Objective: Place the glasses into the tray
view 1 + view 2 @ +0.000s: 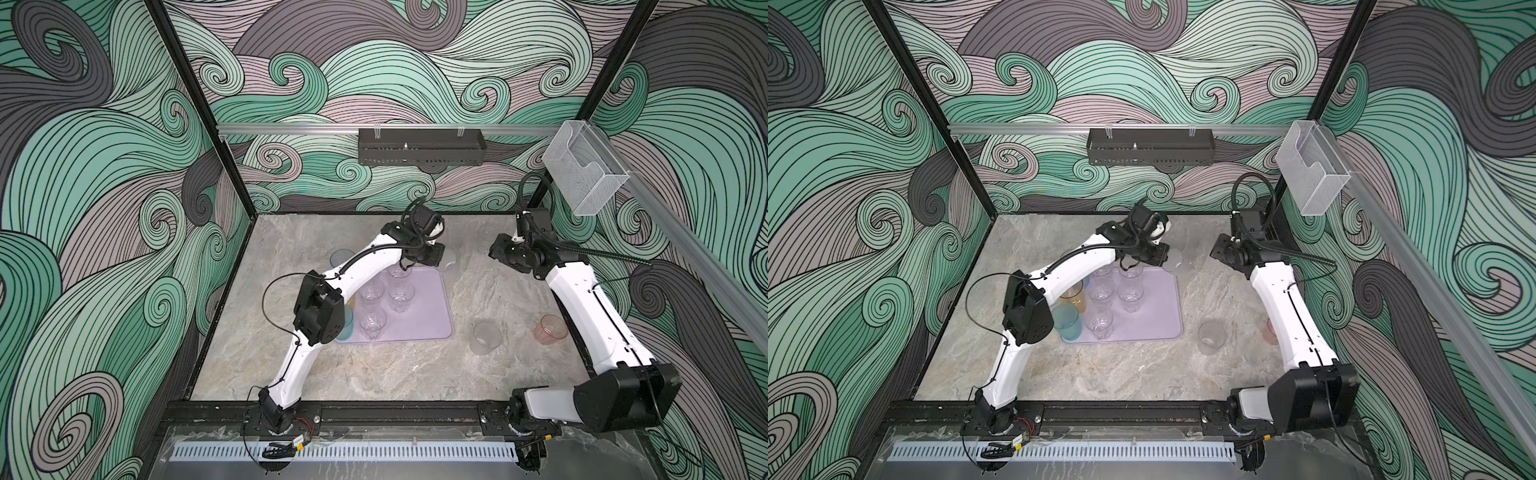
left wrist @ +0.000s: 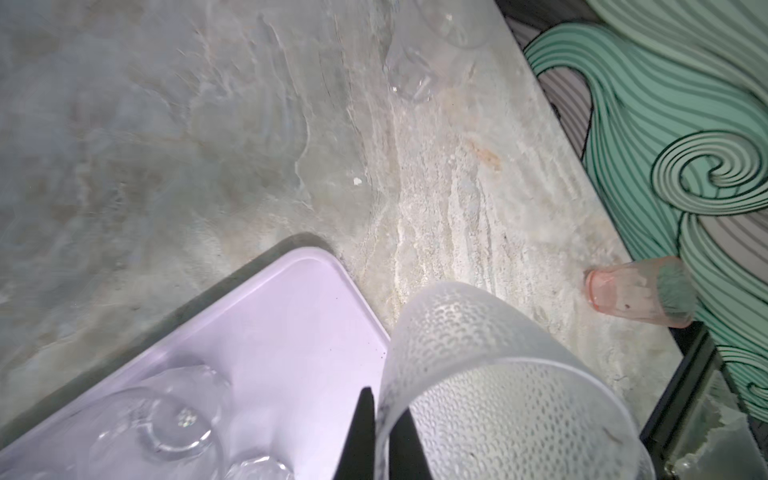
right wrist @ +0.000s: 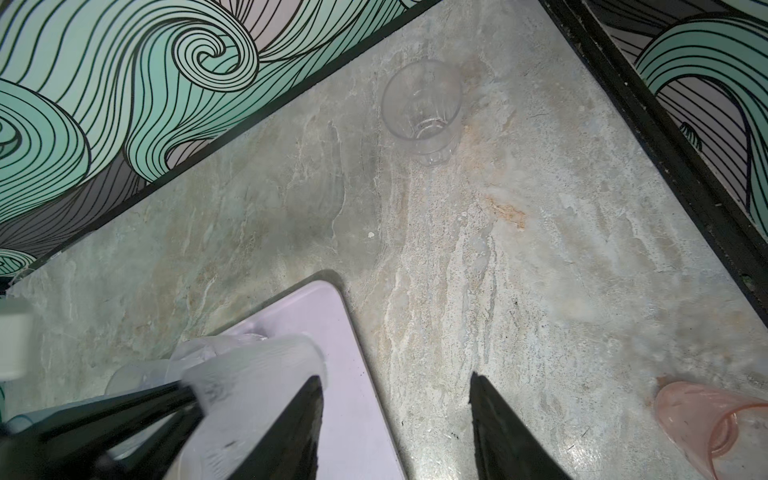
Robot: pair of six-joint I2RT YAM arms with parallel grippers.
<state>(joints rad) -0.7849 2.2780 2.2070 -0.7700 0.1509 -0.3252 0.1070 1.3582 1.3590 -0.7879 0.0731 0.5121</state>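
I will next lower my left gripper back toward the other frosted cup and let go of the grey cup's rim, because bare tabletop beside the tray is below and back from it.
My left gripper (image 2: 384,401) is shut on the rim of a frosted grey cup (image 2: 490,374), one finger inside and one outside. The cup hangs tilted at the far right corner of the lavender tray (image 1: 432,320); a top view shows it there too (image 1: 451,262). Several clear glasses (image 1: 401,297), a teal tumbler (image 1: 1067,326) and an amber one (image 1: 1074,297) stand in the tray. My right gripper (image 3: 395,380) is open with nothing between its fingers, just right of that corner. On the table stand another frosted cup (image 1: 484,337), a pink cup (image 1: 550,328) and a clear glass (image 3: 422,108).
A black perforated rack (image 1: 420,151) hangs on the back rail and a white wire-mesh basket (image 1: 584,170) on the right rail. A blue tumbler (image 1: 340,257) shows behind the left arm. Patterned walls close in the back and both sides.
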